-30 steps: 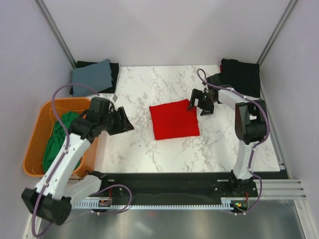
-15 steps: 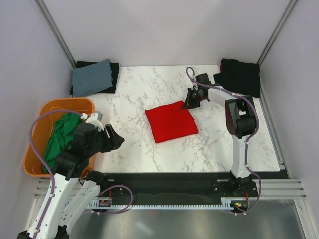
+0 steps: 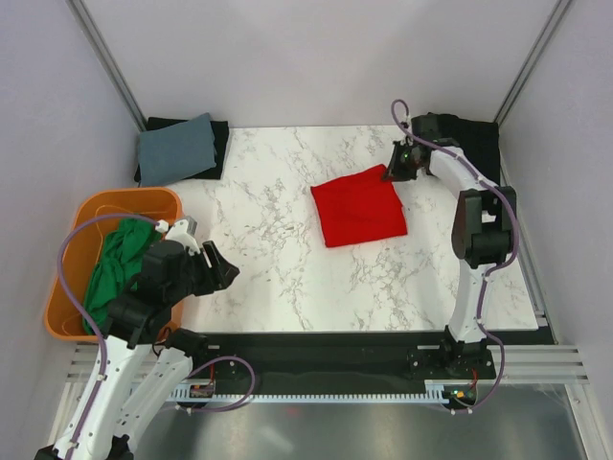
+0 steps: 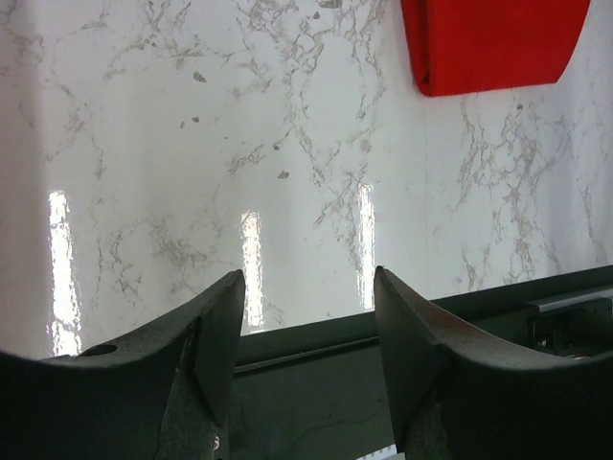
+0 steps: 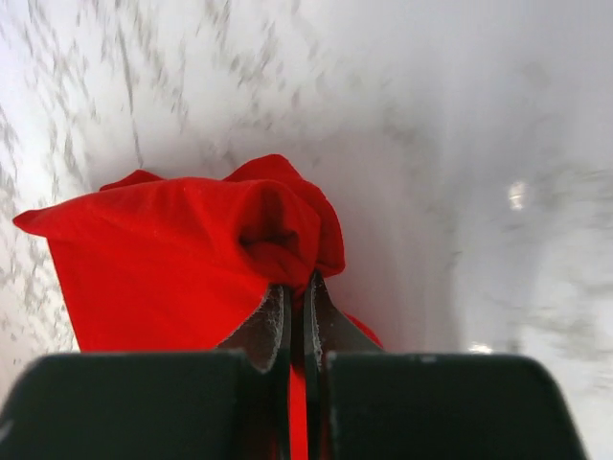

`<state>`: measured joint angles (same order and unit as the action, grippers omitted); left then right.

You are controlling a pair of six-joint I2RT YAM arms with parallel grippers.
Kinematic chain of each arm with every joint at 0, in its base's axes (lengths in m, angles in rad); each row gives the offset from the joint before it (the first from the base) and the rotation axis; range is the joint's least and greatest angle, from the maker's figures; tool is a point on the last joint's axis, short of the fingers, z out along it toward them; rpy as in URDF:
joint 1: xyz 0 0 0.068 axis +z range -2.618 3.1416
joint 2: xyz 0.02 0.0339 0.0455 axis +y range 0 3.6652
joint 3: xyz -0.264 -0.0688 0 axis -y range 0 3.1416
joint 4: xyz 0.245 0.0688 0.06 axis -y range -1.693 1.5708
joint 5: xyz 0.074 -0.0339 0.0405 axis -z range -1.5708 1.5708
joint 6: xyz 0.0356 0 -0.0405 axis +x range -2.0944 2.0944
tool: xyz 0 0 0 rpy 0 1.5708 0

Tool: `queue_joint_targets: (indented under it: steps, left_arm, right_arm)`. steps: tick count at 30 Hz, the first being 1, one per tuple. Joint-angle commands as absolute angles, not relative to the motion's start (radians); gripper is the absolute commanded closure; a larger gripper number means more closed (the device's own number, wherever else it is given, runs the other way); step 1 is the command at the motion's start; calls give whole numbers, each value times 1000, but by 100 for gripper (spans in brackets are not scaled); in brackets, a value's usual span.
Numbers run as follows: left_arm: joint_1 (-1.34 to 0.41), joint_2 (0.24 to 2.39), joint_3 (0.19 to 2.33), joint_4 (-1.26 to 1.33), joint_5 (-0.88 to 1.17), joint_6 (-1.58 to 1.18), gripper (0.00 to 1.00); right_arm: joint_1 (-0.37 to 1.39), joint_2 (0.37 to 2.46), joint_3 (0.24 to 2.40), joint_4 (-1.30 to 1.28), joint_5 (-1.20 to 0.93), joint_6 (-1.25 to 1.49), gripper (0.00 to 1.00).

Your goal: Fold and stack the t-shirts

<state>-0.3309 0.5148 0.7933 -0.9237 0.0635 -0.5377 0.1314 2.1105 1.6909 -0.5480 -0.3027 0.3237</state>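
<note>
The black t-shirt (image 3: 469, 144) lies flat to the right of my right gripper in the top view. The red one lifts over it next, lowers and is released.
A folded red t-shirt (image 3: 360, 206) lies right of the table's middle, and its far right corner is pinched in my right gripper (image 3: 396, 172), which is shut on the bunched cloth (image 5: 278, 225). A green t-shirt (image 3: 113, 264) sits crumpled in the orange tub (image 3: 69, 251) at the left. A slate grey-blue t-shirt (image 3: 177, 146) lies folded over black cloth at the back left. A black t-shirt (image 3: 469, 144) lies at the back right. My left gripper (image 3: 218, 268) hangs open near the front left, holding nothing (image 4: 306, 287).
The marble table (image 3: 268, 249) spreads between the arms. Metal frame posts (image 3: 105, 57) rise at both back corners. A black rail (image 3: 316, 350) runs along the near edge.
My right gripper closed on the red t-shirt's far corner and dragged the shirt to the right and back. My left arm drew back from the tub toward the front edge.
</note>
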Motion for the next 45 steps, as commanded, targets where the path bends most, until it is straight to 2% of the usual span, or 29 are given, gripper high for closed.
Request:
queue_joint_targets:
  steps: [1,7,13,22,37,45]
  left_arm:
    - [-322,517,788,-884,83,-560,37]
    - [-314,523,782,-879,86,-560,36]
    - [-313,520,779,-879,77,-566,32]
    - [-295,522,776,-874,86,-561,30]
    - [-284,520,773,-871,94,-558,30]
    - [-281,526,770,-870,95,-560,30]
  right_arm:
    - [80,2045,1799,-587,-224,236,100]
    - [11,2051,1942,-627,-181,170,100]
    - [-58,2097,2216,-713,-138,103,100]
    - [-133,2100,2387,-738,-210,106,100]
    - [-190,2154,2467,-693,-229,186,100]
    - [-215,2201,2434,-629,-216,216,100]
